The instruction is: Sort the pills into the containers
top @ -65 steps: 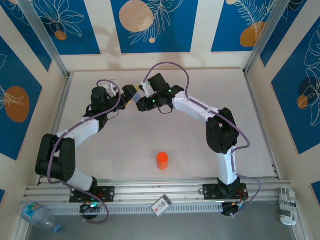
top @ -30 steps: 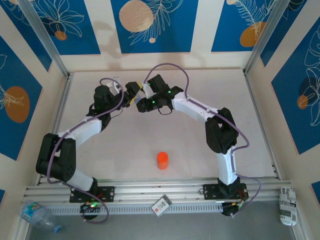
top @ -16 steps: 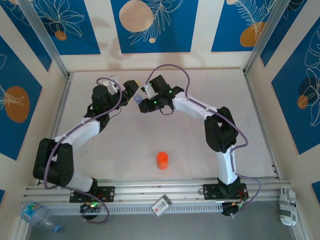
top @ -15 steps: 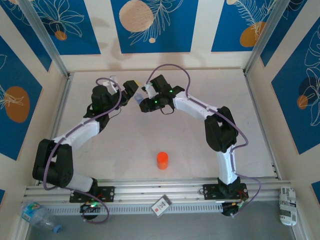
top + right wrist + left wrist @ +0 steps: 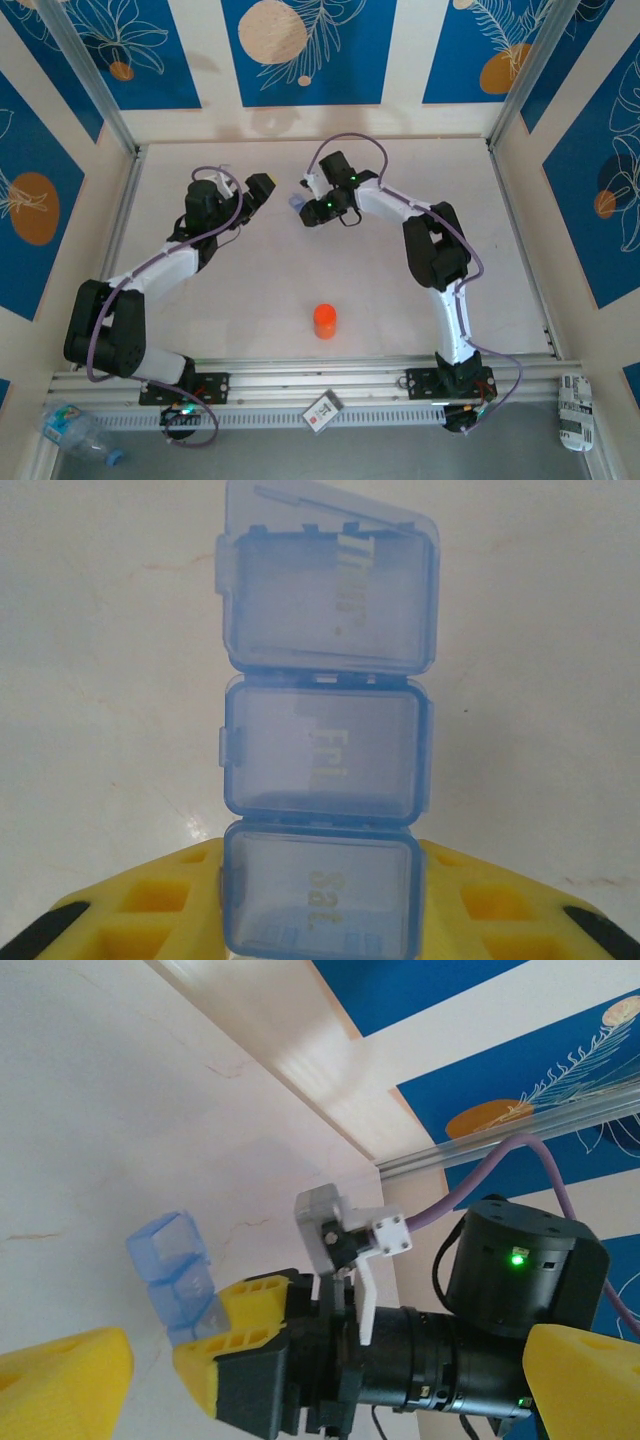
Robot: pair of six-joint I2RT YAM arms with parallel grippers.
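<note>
I should lower my right gripper's strip of containers slightly back onto the table next, then release its "Sat" end.
The containers (image 5: 325,770) are one pale-blue translucent strip of three joined lidded compartments, marked "Fri" and "Sat" on the two nearer lids. My right gripper (image 5: 320,910) is shut on the "Sat" end, a yellow finger (image 5: 150,900) on each side. The farthest lid looks slightly lifted. From above, the containers (image 5: 296,201) hang just over the far middle of the table in my right gripper (image 5: 303,203). My left gripper (image 5: 258,186) stands a little to its left, open and holding nothing. In the left wrist view the containers (image 5: 175,1275) stick out of the right gripper's fingers (image 5: 235,1340). The pills are out of view.
An orange bottle (image 5: 324,321) stands upright on the near middle of the table (image 5: 500,250). Blue-patterned walls close in the back and sides. A metal rail (image 5: 300,382) runs along the front edge, with a clear plastic bottle (image 5: 75,430) and a small card (image 5: 322,411) beyond it.
The two grippers were close together at the containers; now they are apart. My right gripper has swung right with the strip in it, and my left gripper has stayed about where it was.
</note>
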